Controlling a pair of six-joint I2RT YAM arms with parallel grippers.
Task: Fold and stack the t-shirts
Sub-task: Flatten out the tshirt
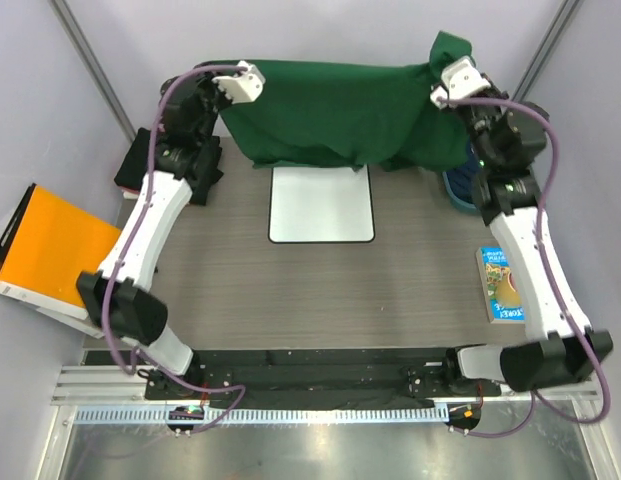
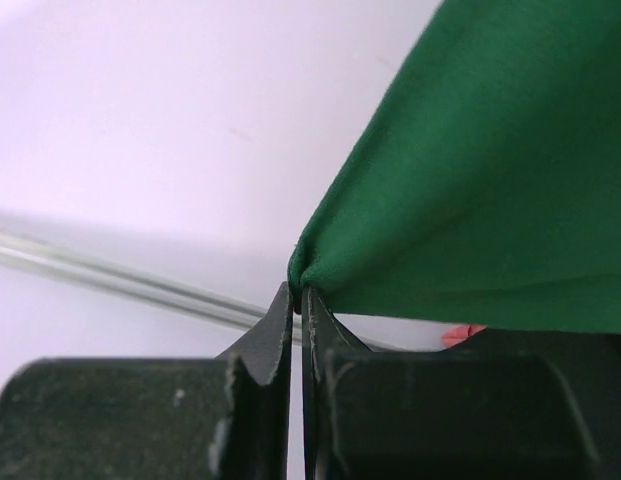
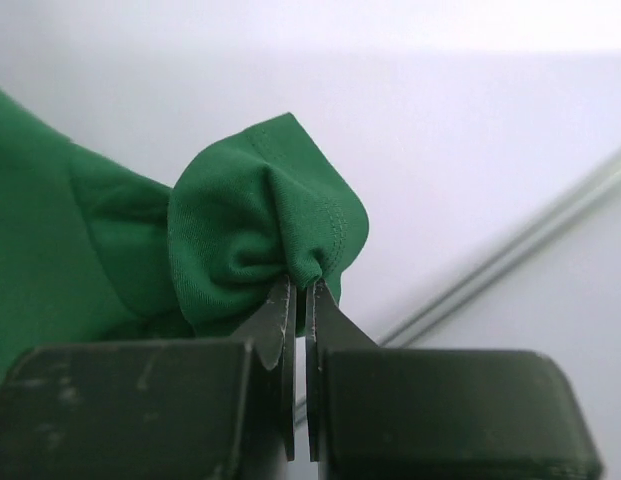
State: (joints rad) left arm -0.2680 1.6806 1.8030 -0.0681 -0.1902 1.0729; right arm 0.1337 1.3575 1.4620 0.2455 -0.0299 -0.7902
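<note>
My right gripper will next move back and down over the bare tabletop and let go of the t-shirt's corner while still well above the table, because the hanging t-shirt has room to land there.
The dark green t-shirt hangs stretched in the air at the back of the table, held between both arms. My left gripper is shut on its left corner, seen close up in the left wrist view with the cloth fanning up to the right. My right gripper is shut on the right corner, where the cloth bunches just above the fingertips. Black folded shirts lie at the table's left edge, partly hidden by the left arm. A navy shirt shows partly behind the right arm.
A white rectangular board lies flat on the table below the hanging shirt. An orange folder leans off the left side. A colourful book lies at the right edge. Grey walls close in on both sides.
</note>
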